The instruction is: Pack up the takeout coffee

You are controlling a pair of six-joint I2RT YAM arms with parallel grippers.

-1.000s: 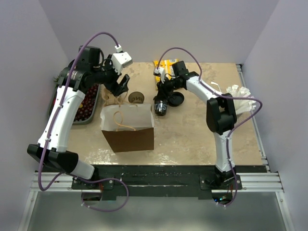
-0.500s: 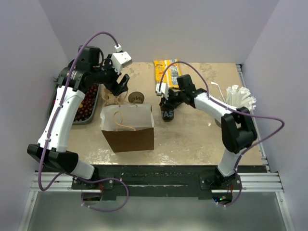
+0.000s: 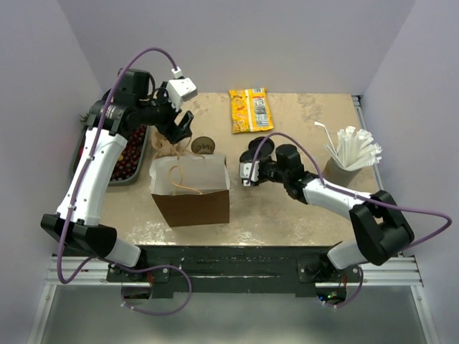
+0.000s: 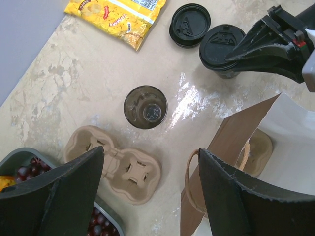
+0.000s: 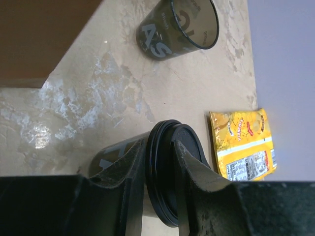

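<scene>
The cup in my right gripper goes back to the bare tabletop beside the bag next, clear of the loose lid, and the gripper releases it there.
A dark takeout cup with a black lid (image 3: 250, 163) is just right of the open brown paper bag (image 3: 191, 192). My right gripper (image 3: 253, 160) is shut on it at the lid rim; the right wrist view shows the fingers (image 5: 129, 162) clasping the lidded cup (image 5: 110, 158). A second, lidless dark cup (image 3: 204, 145) stands behind the bag, with a loose black lid (image 3: 263, 147) to its right. A pulp cup carrier (image 4: 118, 164) lies on the table, and another (image 4: 259, 151) sits inside the bag. My left gripper (image 3: 179, 129) hangs open and empty above the bag's back edge.
A yellow snack packet (image 3: 249, 109) lies at the back. A cup of white straws (image 3: 353, 149) stands at the right. A grey tray of red berries (image 3: 128, 154) is at the left edge, beside the left arm.
The right arm has swung its elbow down toward the front right while staying shut on the lidded cup, which shifted slightly right. The left arm has not moved.
</scene>
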